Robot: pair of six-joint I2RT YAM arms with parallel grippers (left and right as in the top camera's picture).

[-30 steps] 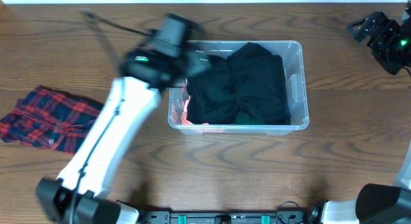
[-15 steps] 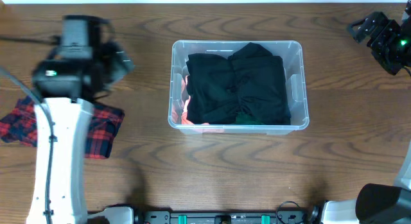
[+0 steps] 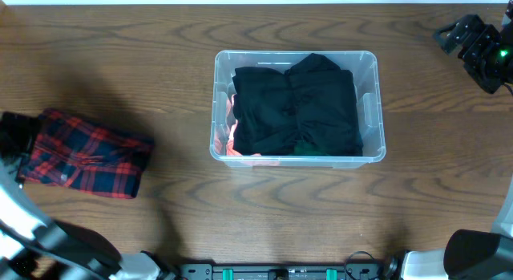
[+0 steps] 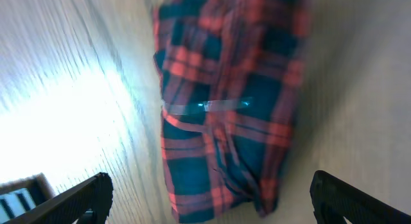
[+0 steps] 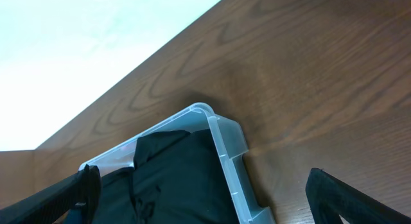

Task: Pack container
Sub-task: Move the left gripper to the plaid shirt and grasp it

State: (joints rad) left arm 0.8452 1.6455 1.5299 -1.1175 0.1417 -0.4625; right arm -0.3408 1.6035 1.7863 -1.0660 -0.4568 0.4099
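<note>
The robot should next lower its left gripper to the plaid garment at its end farthest from the container (image 4: 232, 20), then close it on the cloth.
The clear container (image 3: 369, 156) stands mid-table, filled by a folded black garment (image 3: 296, 103) with pink cloth (image 3: 232, 142) beneath it at the left wall. A red and blue plaid garment (image 3: 84, 152) lies folded on the table at the far left. My left gripper (image 3: 16, 140) is at its left end, blurred. In the left wrist view the left gripper (image 4: 212, 211) is open above the plaid garment (image 4: 225, 102), holding nothing. My right gripper (image 3: 450, 36) rests at the back right, open and empty (image 5: 205, 205), looking at the container's corner (image 5: 225, 134) and the black garment (image 5: 173, 179).
The wooden table (image 3: 264, 216) runs to a pale back edge at the top. The left arm's white link (image 3: 24, 224) crosses the front left corner. A black rail (image 3: 280, 272) runs along the front edge.
My left arm has swung from the container's left side out to the far left, over the plaid garment. The plaid garment lies as it did before. The right arm has not moved.
</note>
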